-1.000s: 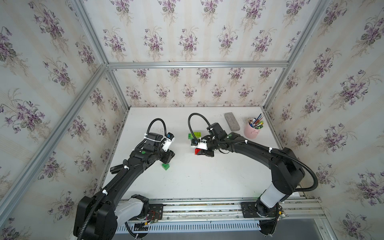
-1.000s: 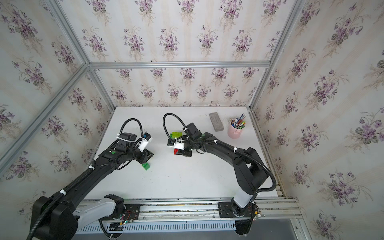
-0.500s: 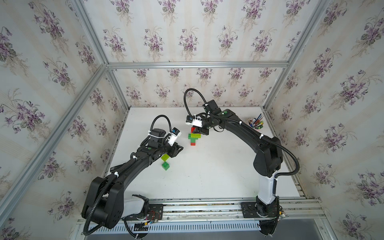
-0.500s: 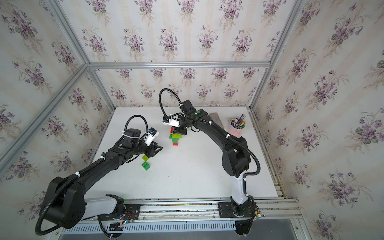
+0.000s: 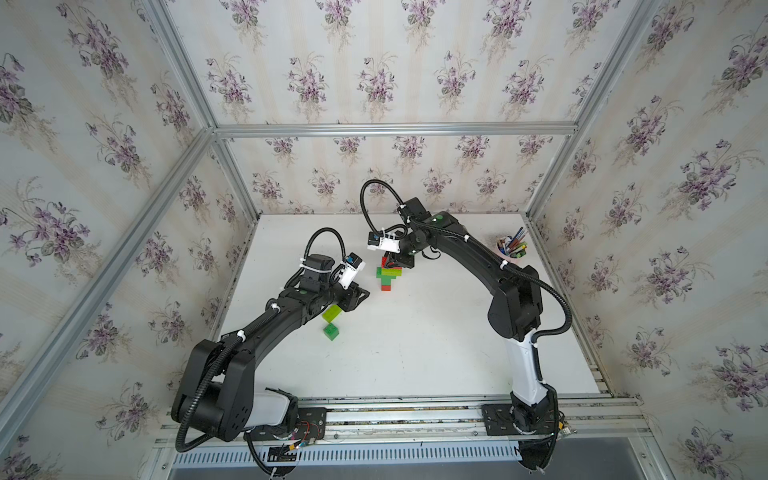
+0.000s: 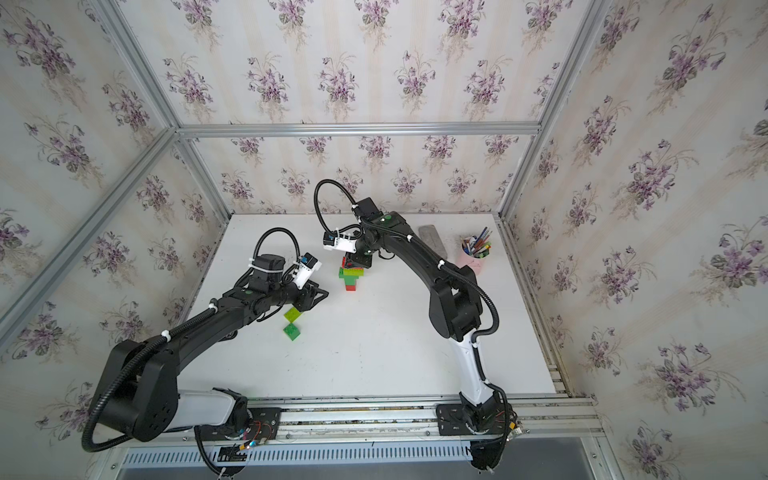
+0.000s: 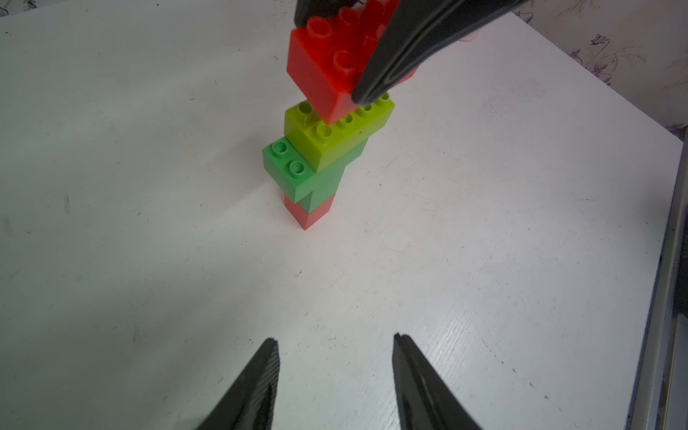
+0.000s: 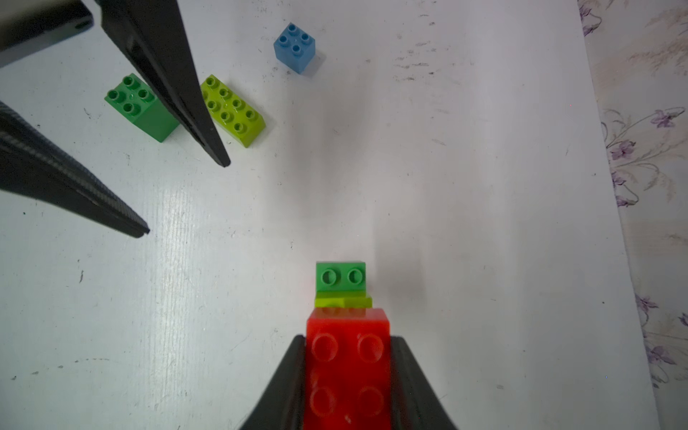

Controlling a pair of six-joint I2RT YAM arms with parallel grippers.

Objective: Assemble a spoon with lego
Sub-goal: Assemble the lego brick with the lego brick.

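My right gripper moves down and frees the red brick [image 8: 348, 365] onto the lime brick's studded top [image 8: 344, 302] next, since that uncovered top lies just below the gripper.
The partly built stack [image 5: 387, 277] [image 6: 351, 277] [image 7: 320, 156] stands upright on the white table, a lime long brick on dark green bricks over a red base. My right gripper [image 8: 348, 342] [image 5: 394, 262] is shut on a red brick [image 8: 348, 365] [image 7: 324, 63] right over the lime brick, slightly tilted; whether the two touch does not show. My left gripper [image 7: 335, 340] [image 5: 359, 294] stands open and empty, high over the table a short way from the stack. Loose lego lies to the left of it: a lime brick [image 5: 331, 312] [image 8: 232, 110], a green brick [image 5: 331, 331] [image 8: 141, 108] and a light blue brick [image 8: 295, 46].
A grey block [image 6: 432, 241] and a pink cup of pens [image 6: 473, 254] [image 5: 510, 249] stand at the back right. Papered walls on metal frames close in the table [image 5: 415, 353] on three sides. The arms' mounting rail [image 5: 395, 415] runs along the front edge.
My right arm has swung toward the back, bringing the red brick over the top of the stack. The left gripper has come closer to the stack, still open.
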